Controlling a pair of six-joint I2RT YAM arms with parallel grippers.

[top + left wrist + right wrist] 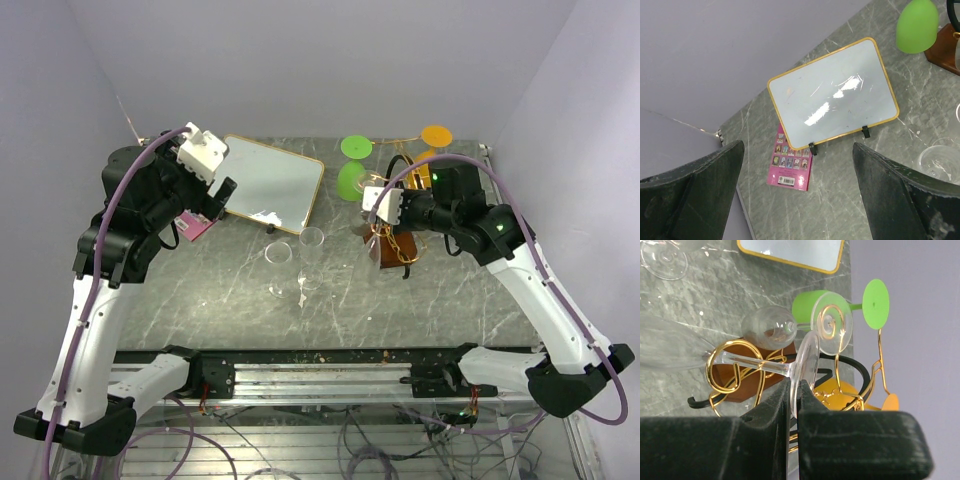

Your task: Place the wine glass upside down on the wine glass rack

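The glass foot is still clear above the curl of the gold arm. My right gripper needs to ease back and lower the foot onto the gold curled arm, then let go of it.
My right gripper is shut on the round foot of a clear wine glass. Its stem runs left through a gold curled arm of the wine glass rack, and its bowl shows at the left edge. In the top view this gripper sits right at the rack. Another clear glass, a green one and an orange one hang on the rack over its brown wooden base. My left gripper is open and holds nothing, high above the table's back left.
A white board with a gold frame leans at the back, a pink booklet beside it. Two clear glasses stand upright mid-table, left of the rack. Walls close in on the back and both sides.
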